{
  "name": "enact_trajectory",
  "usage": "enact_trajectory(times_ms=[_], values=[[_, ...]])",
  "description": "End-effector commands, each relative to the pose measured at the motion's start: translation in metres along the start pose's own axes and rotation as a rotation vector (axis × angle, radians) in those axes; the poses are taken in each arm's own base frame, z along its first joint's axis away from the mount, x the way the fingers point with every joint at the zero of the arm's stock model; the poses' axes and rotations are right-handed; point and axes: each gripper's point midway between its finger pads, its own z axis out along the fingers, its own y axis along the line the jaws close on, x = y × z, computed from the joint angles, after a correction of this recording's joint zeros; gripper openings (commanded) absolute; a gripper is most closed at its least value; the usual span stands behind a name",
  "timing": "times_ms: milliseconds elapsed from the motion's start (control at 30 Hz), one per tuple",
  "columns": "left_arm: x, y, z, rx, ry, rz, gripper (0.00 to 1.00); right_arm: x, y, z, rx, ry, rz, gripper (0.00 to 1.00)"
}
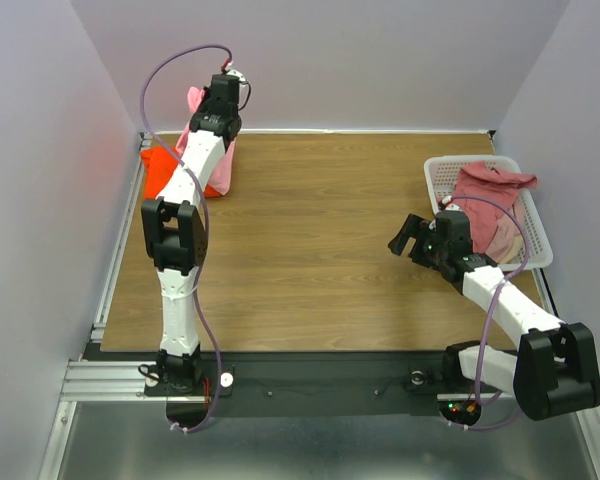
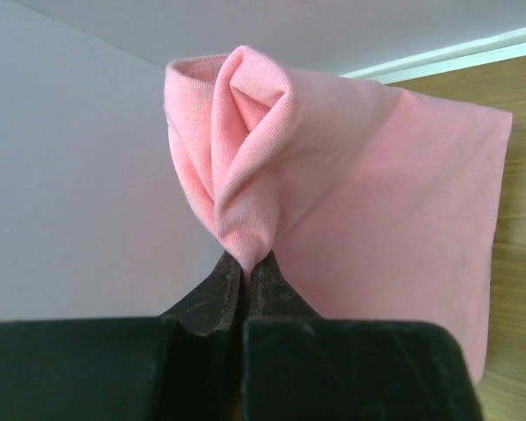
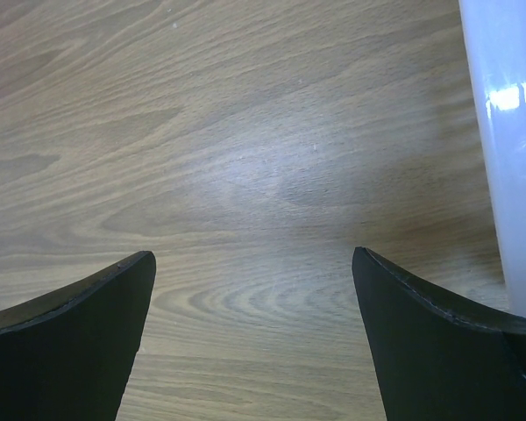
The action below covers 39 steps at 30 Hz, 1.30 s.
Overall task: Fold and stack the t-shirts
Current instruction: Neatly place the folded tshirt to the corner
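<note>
I need to move my left gripper to the left in the top view, then down over the bright orange t-shirt (image 1: 158, 172). I should let go of the pink t-shirt's fold there, because the left part of the orange t-shirt is still uncovered.
My left gripper (image 2: 245, 260) is shut on a bunched fold of the bubblegum pink t-shirt (image 2: 377, 193). It holds the shirt up at the table's far left corner, near the wall. In the top view the pink t-shirt (image 1: 223, 165) hangs behind the left arm, above the bright orange t-shirt (image 1: 158, 172) lying on the table. A dusty rose t-shirt (image 1: 488, 188) sits heaped in the white basket (image 1: 442, 175) at the right, with cream cloth (image 1: 512, 243) beneath it. My right gripper (image 1: 404, 238) stands open just left of the basket, over bare wood (image 3: 254, 263), with nothing between its fingers.
The wooden table (image 1: 320, 230) is walled at the back and on both sides. A metal rail (image 1: 115, 270) runs along its left edge. A glossy white strip (image 3: 508, 140) shows at the right of the right wrist view.
</note>
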Motion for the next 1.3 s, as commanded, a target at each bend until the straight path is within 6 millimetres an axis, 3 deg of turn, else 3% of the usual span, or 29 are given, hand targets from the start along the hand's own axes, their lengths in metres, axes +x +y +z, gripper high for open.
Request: enact_trajectory(times_ms=[0,100,300,433,567,600,633,667,733,800,833,933,1100,1233,1267], values=[[-0.031,0.065,-0.018,-0.087,-0.096,-0.097,0.0,-0.008,0.001,0.001,0.0,-0.042,0.001,1.0],[-0.023,0.065,-0.009,-0.092,-0.086,-0.084,0.0,-0.006,0.0,0.002,0.003,-0.038,-0.001,1.0],[0.011,0.064,0.033,-0.081,-0.042,-0.082,0.0,-0.01,-0.003,-0.001,0.02,-0.063,0.001,1.0],[0.038,0.05,0.063,-0.058,-0.004,-0.093,0.0,-0.013,-0.003,-0.002,0.022,-0.075,0.0,1.0],[0.055,0.053,0.087,-0.082,0.028,-0.119,0.0,-0.014,-0.004,-0.002,0.03,-0.079,0.003,1.0],[0.057,0.06,0.091,-0.105,0.03,-0.133,0.09,-0.015,-0.004,-0.001,0.03,-0.079,0.003,1.0],[0.058,0.06,0.094,-0.115,0.034,-0.137,0.11,-0.015,-0.004,-0.001,0.03,-0.079,0.002,1.0],[0.073,0.068,0.104,-0.135,0.059,-0.146,0.11,-0.015,-0.004,-0.001,0.031,-0.077,0.003,1.0],[0.078,0.074,0.109,-0.159,0.062,-0.161,0.34,-0.015,-0.004,0.0,0.033,-0.075,0.003,1.0],[0.087,0.082,0.116,-0.196,0.069,-0.184,0.94,-0.014,-0.003,0.001,0.03,-0.07,0.002,1.0],[0.091,0.087,0.118,-0.224,0.079,-0.202,0.98,-0.014,-0.003,0.001,0.029,-0.065,0.001,1.0],[0.087,0.098,0.113,-0.269,0.076,-0.241,0.98,-0.013,-0.001,0.001,0.02,-0.063,-0.005,1.0],[0.045,0.12,0.081,-0.248,-0.011,-0.374,0.98,-0.023,0.008,-0.008,-0.017,-0.098,-0.007,1.0],[0.0,0.136,0.026,-0.187,-0.112,-0.469,0.98,-0.029,0.018,-0.018,-0.059,-0.11,-0.008,1.0],[-0.017,0.124,0.01,-0.155,-0.142,-0.48,0.98,-0.03,0.019,-0.021,-0.067,-0.111,-0.006,1.0]])
